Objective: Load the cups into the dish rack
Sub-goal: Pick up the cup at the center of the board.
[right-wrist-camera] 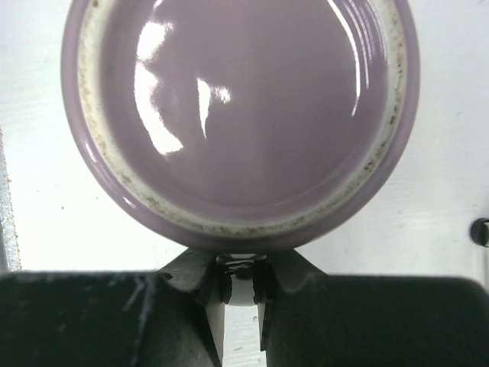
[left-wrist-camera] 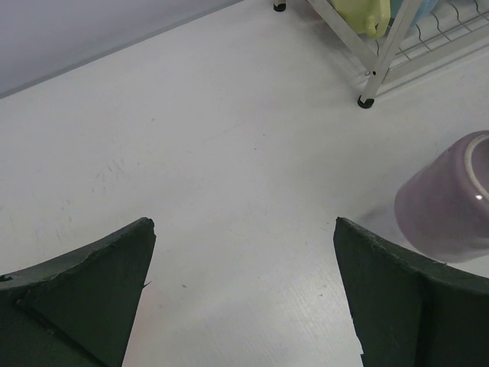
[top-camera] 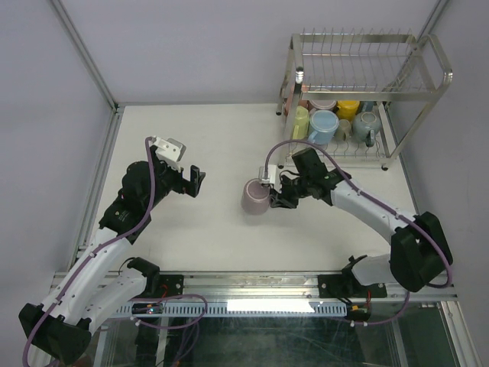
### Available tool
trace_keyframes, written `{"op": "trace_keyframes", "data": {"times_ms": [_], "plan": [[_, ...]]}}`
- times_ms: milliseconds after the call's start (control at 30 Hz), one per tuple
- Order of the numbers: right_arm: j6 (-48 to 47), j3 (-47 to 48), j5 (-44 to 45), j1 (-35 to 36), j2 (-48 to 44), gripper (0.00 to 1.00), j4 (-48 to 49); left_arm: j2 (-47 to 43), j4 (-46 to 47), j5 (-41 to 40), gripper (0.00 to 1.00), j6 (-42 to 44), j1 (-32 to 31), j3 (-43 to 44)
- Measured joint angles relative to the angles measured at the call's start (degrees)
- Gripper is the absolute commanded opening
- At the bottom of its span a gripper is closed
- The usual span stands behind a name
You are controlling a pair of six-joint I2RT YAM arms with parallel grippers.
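The end of the upper shelf above the yellow-green cup is bare, and it is higher and further outward. My right gripper will next carry the cup up and outward to release it.
A mauve cup is near the middle of the table, tipped so that its ringed base faces the right wrist camera. My right gripper is shut on its handle, which is pinched between the fingers just under the cup's wall. The same cup shows at the right edge of the left wrist view. My left gripper is open with nothing between its fingers, left of the cup and apart from it. The dish rack stands at the back right. Its lower shelf holds several cups, among them yellow-green, light blue and yellow.
A metal frame post and grey walls bound the table at the back and left. The rack's near left leg stands on the table beyond the mauve cup. Both arm bases sit on the rail at the near edge.
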Motion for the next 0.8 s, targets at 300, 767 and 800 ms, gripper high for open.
{"op": "trace_keyframes", "data": {"times_ms": [300, 767, 800], "plan": [[1.27, 10.16, -4.70, -3.56, -4.63, 0.00, -9.46, -0.66, 0.00, -0.24, 0.99, 0.00, 0.00, 0.00], [11.74, 46.03, -9.11, -13.11, -3.06, 0.00, -19.10, -1.27, 0.02, -0.39, 0.99, 0.02, 0.00, -0.07], [12.68, 48.06, -9.38, -15.10, -2.56, 0.00, -19.02, -1.29, 0.02, -0.39, 0.99, 0.00, 0.00, -0.09]]}}
